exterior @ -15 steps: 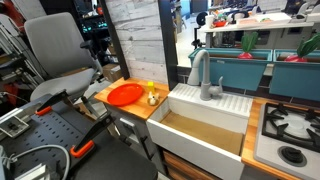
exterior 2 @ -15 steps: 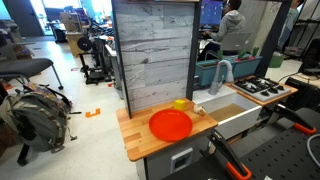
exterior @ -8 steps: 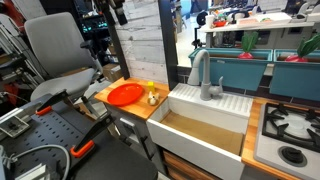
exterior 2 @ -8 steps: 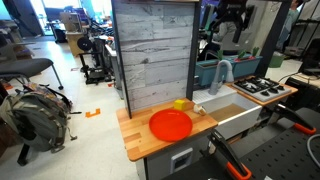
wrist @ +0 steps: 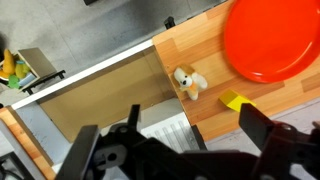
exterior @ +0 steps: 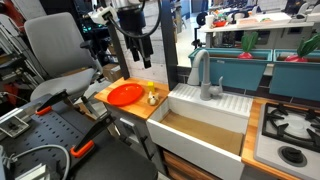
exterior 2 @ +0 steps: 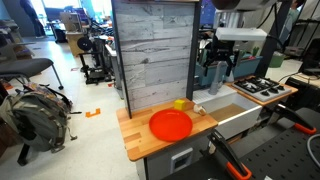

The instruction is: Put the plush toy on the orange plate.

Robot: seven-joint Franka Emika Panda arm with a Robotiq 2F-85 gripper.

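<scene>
The plush toy (exterior: 153, 98) (wrist: 186, 82) is lying on the wooden counter well below my gripper, so my open gripper needs to move down onto it next and bring its fingers around the toy's body.
The plush toy (wrist: 186, 82), a tiny tan and whitish lump, lies on the wooden counter near the sink edge; it also shows in an exterior view (exterior: 153, 99). The orange plate (wrist: 275, 40) sits on the same counter, apart from the toy, and is seen in both exterior views (exterior: 125, 94) (exterior 2: 170, 124). My gripper (wrist: 195, 128) is open and empty. It hangs high above the counter and sink edge in both exterior views (exterior: 133, 48) (exterior 2: 215, 72).
A small bright yellow object (wrist: 233, 100) lies on the counter between toy and plate. A white sink (exterior: 200, 128) with a grey faucet (exterior: 205, 78) adjoins the counter. A stove (exterior: 290, 130) lies beyond it. A wood-panelled wall (exterior 2: 152, 50) stands behind the counter.
The arm with its gripper has come down into both exterior views, from out of sight to above the counter. The toy and plate have not moved.
</scene>
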